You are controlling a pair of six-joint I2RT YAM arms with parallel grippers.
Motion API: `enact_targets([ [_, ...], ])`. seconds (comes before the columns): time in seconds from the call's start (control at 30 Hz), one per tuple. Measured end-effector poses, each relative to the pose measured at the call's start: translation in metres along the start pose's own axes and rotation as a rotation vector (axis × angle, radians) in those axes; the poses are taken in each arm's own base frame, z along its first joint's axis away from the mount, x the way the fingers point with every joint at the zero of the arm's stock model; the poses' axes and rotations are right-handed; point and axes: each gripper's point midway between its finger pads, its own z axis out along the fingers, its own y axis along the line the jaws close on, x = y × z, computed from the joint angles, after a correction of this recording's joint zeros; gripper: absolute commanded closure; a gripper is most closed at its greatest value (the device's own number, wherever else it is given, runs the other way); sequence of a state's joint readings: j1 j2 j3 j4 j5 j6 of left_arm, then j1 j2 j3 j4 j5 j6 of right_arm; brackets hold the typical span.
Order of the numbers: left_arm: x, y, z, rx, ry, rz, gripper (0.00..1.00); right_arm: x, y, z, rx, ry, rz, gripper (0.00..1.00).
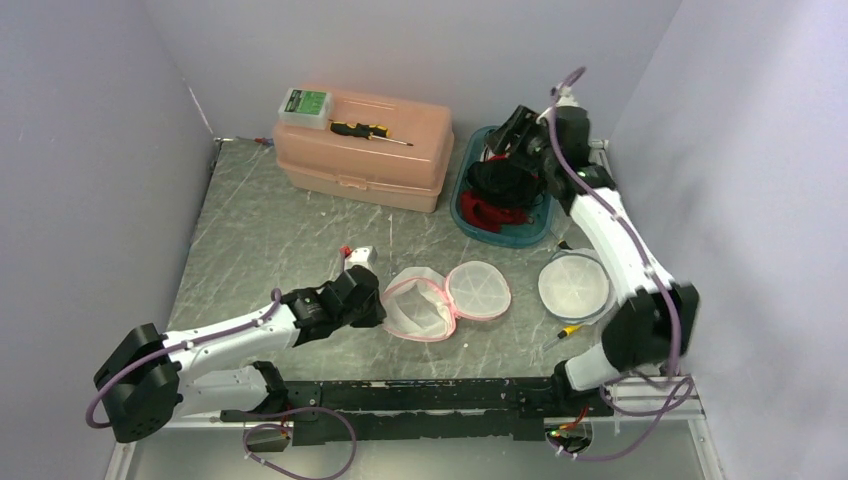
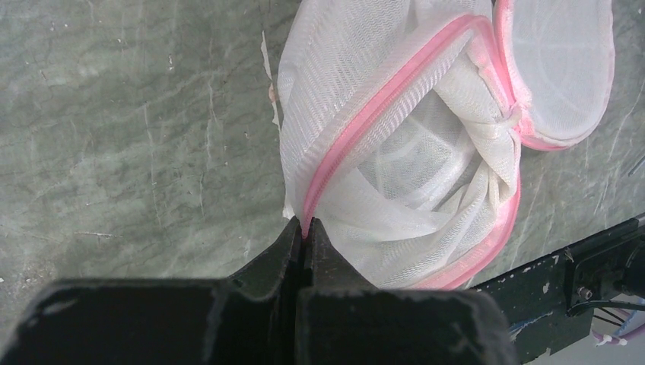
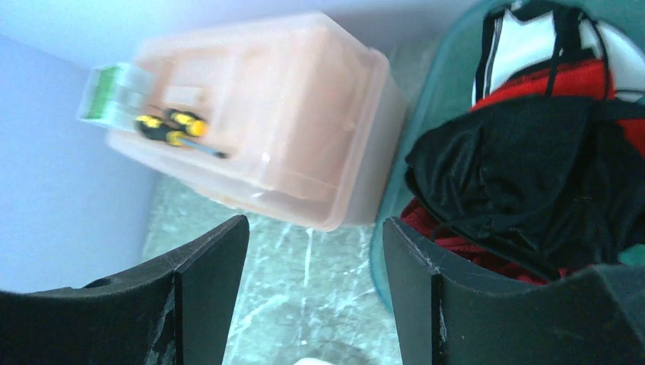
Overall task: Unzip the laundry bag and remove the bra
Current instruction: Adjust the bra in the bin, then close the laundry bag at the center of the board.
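Note:
I will next swing my right gripper back and down to the lid's pink rim facing the mesh dome, opposite my left gripper's hold, as that place is below and back from it.
The white mesh laundry bag (image 1: 420, 305) with pink zipper trim lies open on the table, its round lid (image 1: 478, 290) flipped to the right. My left gripper (image 1: 378, 300) is shut on the bag's pink zipper edge (image 2: 335, 163) at its left rim; the left wrist view shows only white mesh (image 2: 411, 160) inside. My right gripper (image 1: 508, 135) is open and empty above the teal bin (image 1: 468, 222). A black bra (image 1: 505, 180) lies in that bin on red clothes. In the right wrist view the bra (image 3: 532, 182) sits right of the gripper (image 3: 316, 228).
A peach toolbox (image 1: 365, 155) stands at the back with a screwdriver (image 1: 370, 130) and a green box (image 1: 305, 105) on top. A round white mesh dome (image 1: 573, 285) and a small yellow tool (image 1: 565, 333) lie right of the bag. A small white block (image 1: 358, 255) is mounted on my left gripper.

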State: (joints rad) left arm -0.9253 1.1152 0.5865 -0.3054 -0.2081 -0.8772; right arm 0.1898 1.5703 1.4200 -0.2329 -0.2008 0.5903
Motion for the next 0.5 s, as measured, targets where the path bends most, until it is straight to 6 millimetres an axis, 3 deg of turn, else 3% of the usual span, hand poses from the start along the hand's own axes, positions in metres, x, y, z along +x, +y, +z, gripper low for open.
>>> enact_targets([
  [0.1,-0.001,0.000,-0.001,0.002,-0.002,0.000,0.97,-0.029,0.030,-0.063,-0.051,-0.133,-0.018,0.34],
  [0.2,-0.002,0.000,-0.002,0.002,-0.010,-0.001,0.97,-0.020,0.045,-0.131,-0.111,-0.216,-0.025,0.35],
  [0.27,-0.003,0.001,-0.003,-0.003,-0.013,0.002,0.97,0.003,0.049,-0.167,-0.150,-0.235,-0.039,0.36],
  [0.37,-0.003,0.004,-0.003,-0.014,-0.018,0.006,0.97,0.044,0.040,-0.196,-0.174,-0.206,-0.055,0.37],
  [0.5,-0.002,0.007,0.000,-0.030,-0.013,0.012,0.97,0.118,-0.008,-0.191,-0.106,-0.078,-0.023,0.35],
])
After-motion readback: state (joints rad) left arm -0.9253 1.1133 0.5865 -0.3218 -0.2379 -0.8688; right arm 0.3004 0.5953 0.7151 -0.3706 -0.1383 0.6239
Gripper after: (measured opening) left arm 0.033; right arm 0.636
